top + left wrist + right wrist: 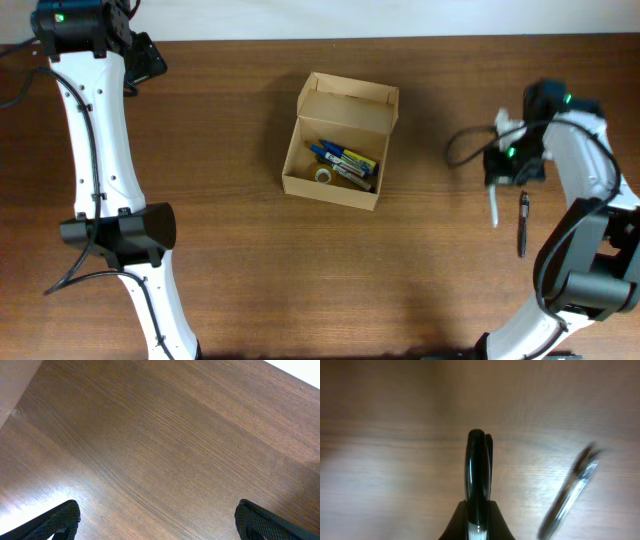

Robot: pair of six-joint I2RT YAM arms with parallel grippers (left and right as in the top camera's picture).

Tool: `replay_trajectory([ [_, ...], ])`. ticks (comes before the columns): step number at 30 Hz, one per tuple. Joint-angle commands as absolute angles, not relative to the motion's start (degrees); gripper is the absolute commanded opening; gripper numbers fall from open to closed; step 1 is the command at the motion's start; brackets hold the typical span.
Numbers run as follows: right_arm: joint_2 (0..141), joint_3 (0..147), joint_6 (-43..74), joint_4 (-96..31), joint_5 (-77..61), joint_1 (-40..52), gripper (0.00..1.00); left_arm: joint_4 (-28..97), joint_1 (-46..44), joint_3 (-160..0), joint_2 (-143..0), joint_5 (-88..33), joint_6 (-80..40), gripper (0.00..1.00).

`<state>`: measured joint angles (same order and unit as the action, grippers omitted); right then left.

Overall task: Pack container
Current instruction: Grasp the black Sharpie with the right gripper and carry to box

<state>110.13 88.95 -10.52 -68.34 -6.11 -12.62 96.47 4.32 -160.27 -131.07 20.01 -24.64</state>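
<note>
I need to move my right gripper to the left in the overhead view next, then down into the box. I should release the pen over the tape roll (324, 174), because there are markers inside.
The container (296, 150) is an open tan cardboard box at the table's middle, its flap lid standing up at the far side. Inside lie blue and yellow markers (340, 160) and a small tape roll (324, 174). My right gripper (498, 183) is well to the right of the box, shut on a black-and-white pen (493, 207). In the right wrist view the gripper (477, 519) holds this pen (476, 470) pointing away. A second, clear-and-dark pen (522, 225) lies on the table beside it and also shows in the right wrist view (570, 492). My left gripper (157, 520) is open over bare wood at the far left (145, 58).
The table is dark brown wood (250, 280). Its far edge (300, 38) runs along the top of the overhead view. A black cable (465, 140) loops near the right arm.
</note>
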Motion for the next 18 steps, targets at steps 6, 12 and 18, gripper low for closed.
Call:
replay_trajectory([
  [6,109.36,117.62,-11.29,-75.90,-5.72,1.56,0.04,96.53,4.56,-161.14,-131.35,20.78,-24.32,1.00],
  [12,109.36,125.84,-31.44,-74.96,-1.78,17.91,0.04,96.53,4.56,-161.14,-131.35,20.78,-24.32,1.00],
  [18,111.57,123.92,-43.40,-71.24,0.91,29.41,0.04,96.51,4.56,-161.14,-131.35,20.80,-24.32,1.00],
])
